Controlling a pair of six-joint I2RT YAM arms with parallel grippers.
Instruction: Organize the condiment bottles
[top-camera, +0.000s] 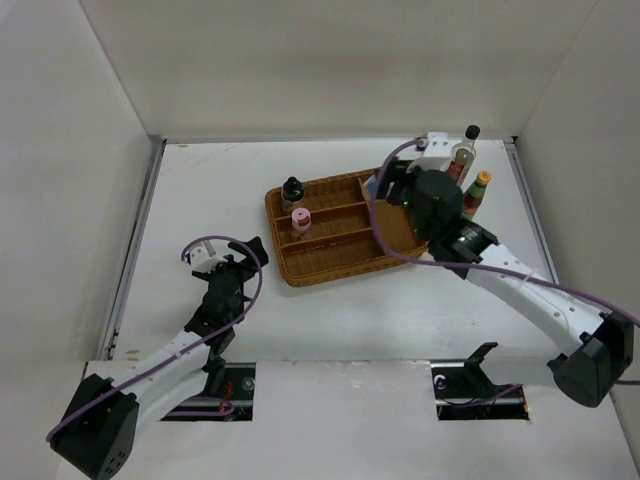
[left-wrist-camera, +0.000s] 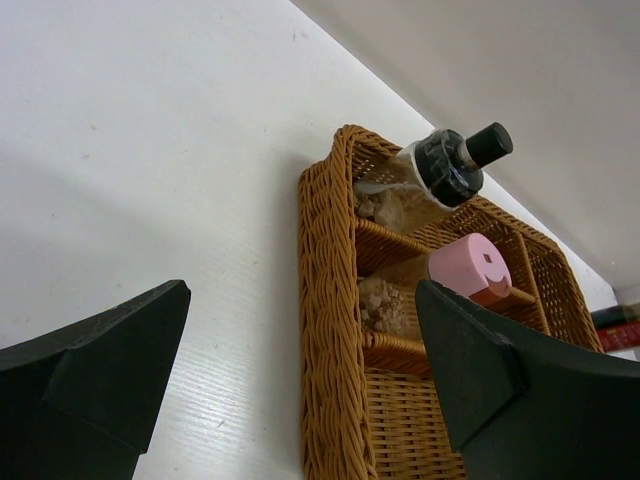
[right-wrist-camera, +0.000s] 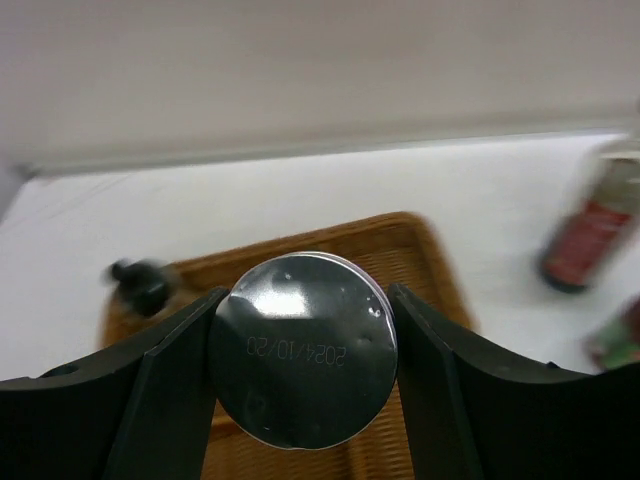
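Note:
I will move the shaker back and across with my right gripper next, then down into the tray's near section beside the pink-lidded jar, because that section is still empty.
My right gripper is shut on the silver lid of a shaker, holding it above the right part of the wicker tray. In the top view part of the shaker shows just left of the right gripper. A squat dark black-capped bottle and a pink-lidded jar stand in the tray's left compartments. A tall clear black-capped bottle and a green orange-capped bottle stand on the table right of the tray. My left gripper is open and holds nothing, left of the tray.
The brown wicker tray has dividers and sits at the table's middle back. In the left wrist view its near rim runs between my open fingers, with the dark bottle and pink jar beyond. White walls enclose the table.

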